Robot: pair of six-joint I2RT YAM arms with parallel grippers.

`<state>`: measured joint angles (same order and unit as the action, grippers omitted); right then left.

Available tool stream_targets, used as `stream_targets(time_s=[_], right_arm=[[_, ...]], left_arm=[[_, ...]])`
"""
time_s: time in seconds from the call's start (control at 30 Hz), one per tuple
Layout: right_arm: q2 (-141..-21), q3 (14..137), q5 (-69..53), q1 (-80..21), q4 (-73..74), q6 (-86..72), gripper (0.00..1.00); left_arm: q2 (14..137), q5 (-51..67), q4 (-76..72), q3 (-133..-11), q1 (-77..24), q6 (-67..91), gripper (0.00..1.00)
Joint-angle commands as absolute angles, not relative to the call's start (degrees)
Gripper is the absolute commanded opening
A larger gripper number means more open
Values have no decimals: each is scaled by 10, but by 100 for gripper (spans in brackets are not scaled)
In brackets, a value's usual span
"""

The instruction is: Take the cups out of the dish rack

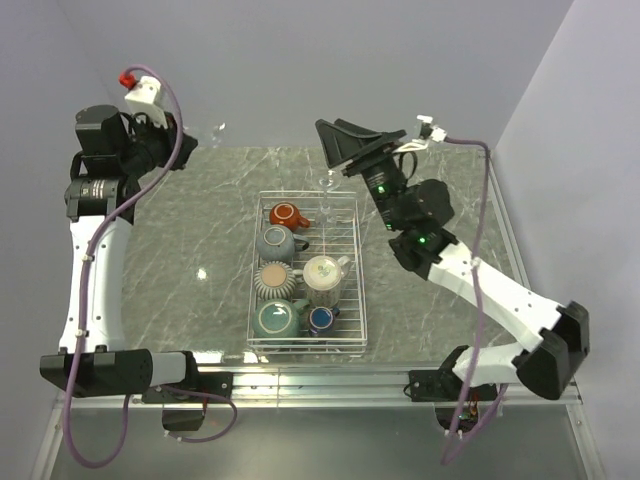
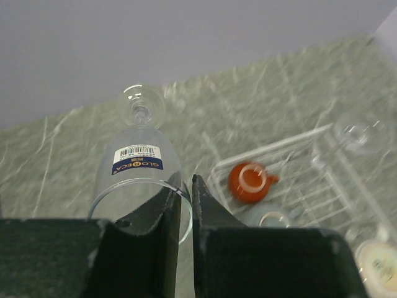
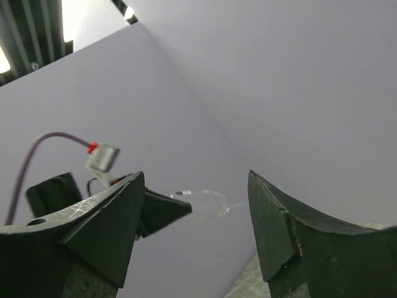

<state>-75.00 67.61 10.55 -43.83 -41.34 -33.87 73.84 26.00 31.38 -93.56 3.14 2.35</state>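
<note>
The empty tabletop beside the rack is below and back from my left gripper, so the gripper will next move back and down and tilt the glass upright to release it.
My left gripper [image 2: 185, 180] is shut on the rim of a clear stemmed glass [image 2: 139, 158] with a blue-and-white label, held in the air at the table's far left [image 1: 213, 133], foot pointing away. My right gripper [image 1: 333, 150] hangs open and empty above the far end of the white wire dish rack [image 1: 305, 345]. A second clear stemmed glass [image 1: 324, 183] stands at that end. In the rack sit a red-brown mug [image 1: 287, 214], two grey-teal mugs [image 1: 275, 242] [image 1: 275, 318], a ribbed beige cup [image 1: 274, 277], a white mug [image 1: 322, 270] and a small dark-blue cup [image 1: 320, 318].
The rack stands mid-table on a grey marbled top [image 1: 190, 260]. Pale walls close the back and both sides. A metal rail [image 1: 320, 380] with the arm bases runs along the near edge. The right wrist view looks at the wall and catches the held glass [image 3: 208, 202].
</note>
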Motion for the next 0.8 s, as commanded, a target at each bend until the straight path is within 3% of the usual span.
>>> stream_targets(time_s=[0.0,0.5,0.77], right_arm=[[-699,683,78,-444,-366,-252,74],[-628,638,66,-446,-274,-188,74],[-632,635,58,-446,-254,-189,74]], left_arm=[[742,226,404,-967,33,-112,0],[736,186,645,-903,30,-281,0],[738,224,718,-883,-35,-329,0]])
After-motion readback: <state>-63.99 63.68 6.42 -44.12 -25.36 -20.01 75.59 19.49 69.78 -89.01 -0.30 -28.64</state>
